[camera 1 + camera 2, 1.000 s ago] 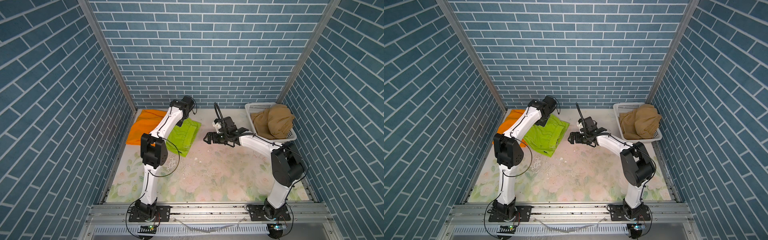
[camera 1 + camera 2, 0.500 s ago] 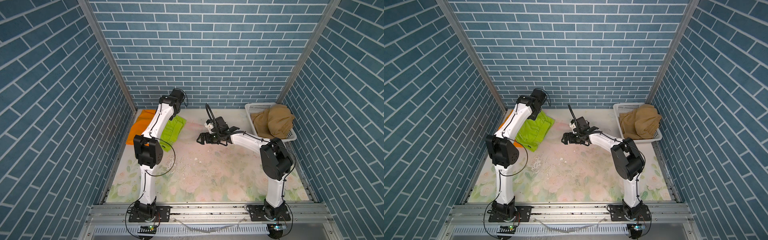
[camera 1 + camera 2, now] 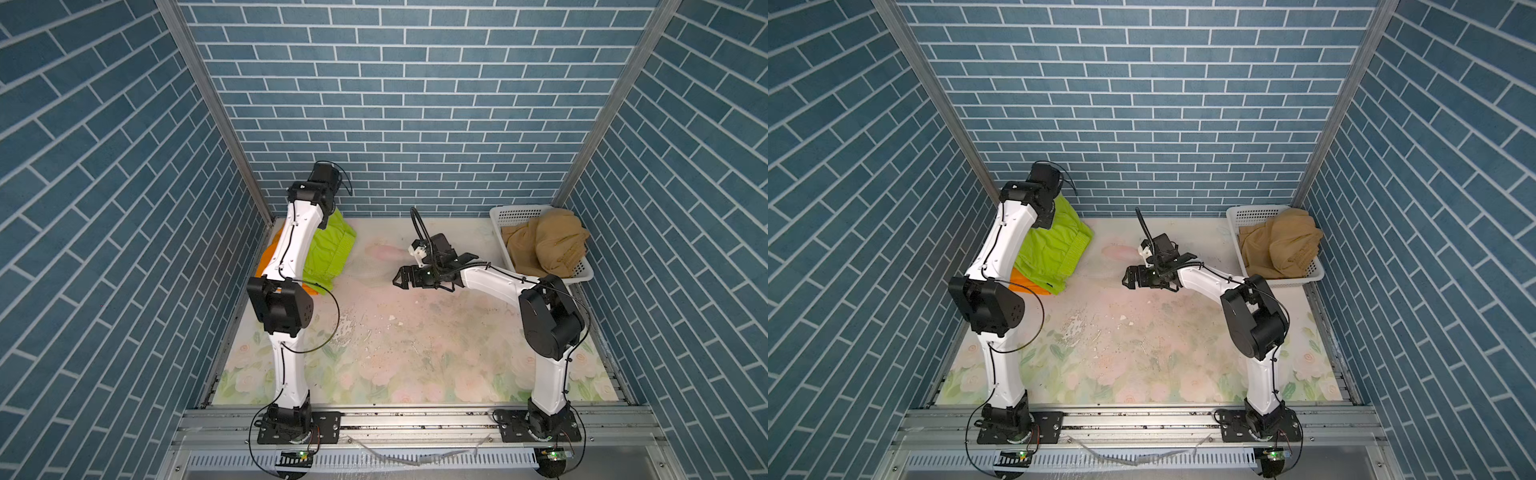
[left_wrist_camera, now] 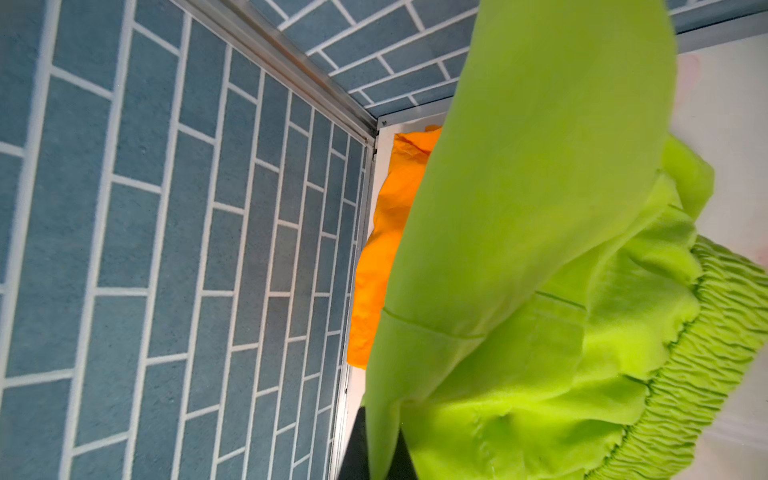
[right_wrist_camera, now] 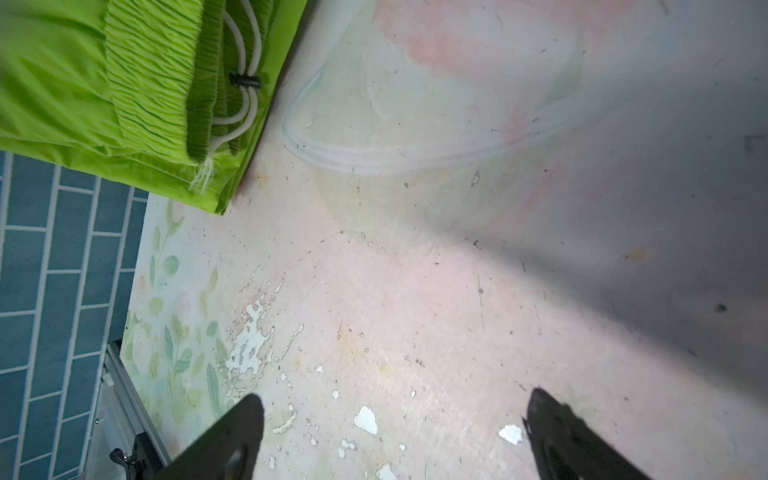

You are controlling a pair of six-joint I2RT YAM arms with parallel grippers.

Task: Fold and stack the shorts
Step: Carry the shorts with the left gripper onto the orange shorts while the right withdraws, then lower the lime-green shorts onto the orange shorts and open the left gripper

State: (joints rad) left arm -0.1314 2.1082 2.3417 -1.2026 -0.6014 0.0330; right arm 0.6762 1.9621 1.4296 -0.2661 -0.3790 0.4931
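The orange shorts show bare along the side, so the robot's left gripper needs to move down toward that side and let go of the lime green fold over their uncovered edge (image 3: 268, 256) (image 4: 377, 268).
My left gripper (image 4: 384, 455) is shut on a fold of the lime green shorts (image 3: 328, 253) (image 3: 1054, 253) (image 4: 540, 249) and holds them raised at the back left corner. Their lower part drapes over the bright orange shorts (image 3: 267, 255) (image 3: 1025, 283) (image 4: 390, 249), which lie flat beneath. The green elastic waistband and white cord show in the right wrist view (image 5: 166, 83). My right gripper (image 3: 399, 279) (image 3: 1128, 281) (image 5: 395, 419) hovers open over the bare table middle, holding nothing. The tan-brown shorts (image 3: 548, 245) (image 3: 1283, 245) sit bunched in the basket.
A white perforated basket (image 3: 515, 212) (image 3: 1252, 214) stands at the back right corner. Blue brick walls close in the left, back and right sides. The floral table mat (image 3: 415, 340) has peeling patches near the middle.
The left arm lifted the green shorts and carried them left and back, over the orange shorts. The right gripper drifted slightly left and stayed open.
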